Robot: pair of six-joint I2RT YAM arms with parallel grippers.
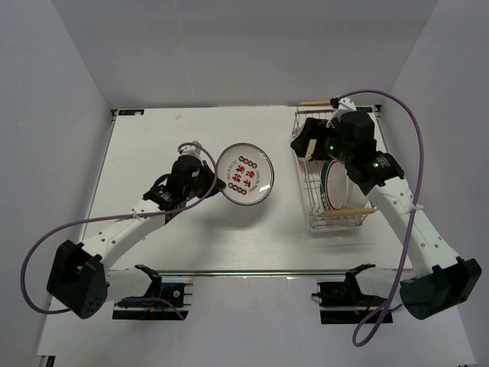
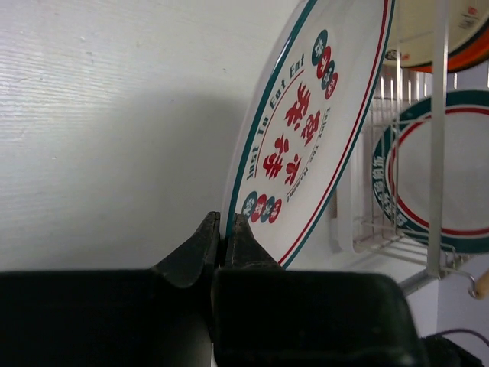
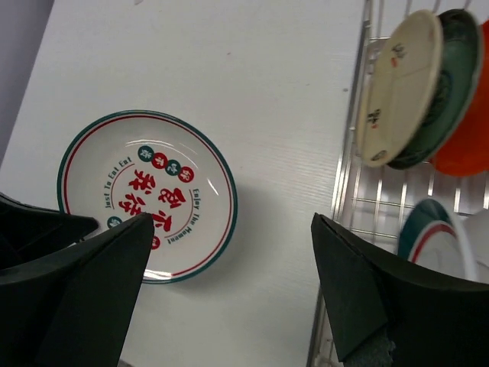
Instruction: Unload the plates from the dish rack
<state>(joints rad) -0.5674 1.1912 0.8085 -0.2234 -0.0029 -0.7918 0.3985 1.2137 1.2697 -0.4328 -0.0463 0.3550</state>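
My left gripper will go down to the bare tabletop beneath the plate (image 2: 183, 145) and let go of the plate's rim, because the white plate (image 2: 306, 130) hangs clear above its own shadow.
A white plate (image 1: 244, 174) with a teal and red rim and red characters lies left of the dish rack (image 1: 315, 220). My left gripper (image 1: 212, 177) is shut on its near rim, which the left wrist view shows pinched between the jaws (image 2: 227, 229). I cannot tell whether the plate (image 2: 306, 130) rests on the table. My right gripper (image 1: 312, 141) is open and empty above the rack's left edge; its wrist view looks down on the plate (image 3: 145, 195) and the rack (image 3: 353, 191). In the rack stand a cream plate (image 3: 397, 88), a teal plate (image 3: 447, 76), a red-orange plate (image 3: 467, 141) and a green-rimmed plate (image 3: 428, 233).
The rack has wooden rod handles at its far end (image 1: 315, 102) and near end (image 1: 350, 212). White walls close in the table on the left, back and right. The table's metal front rail (image 1: 252, 271) runs between the arm bases.
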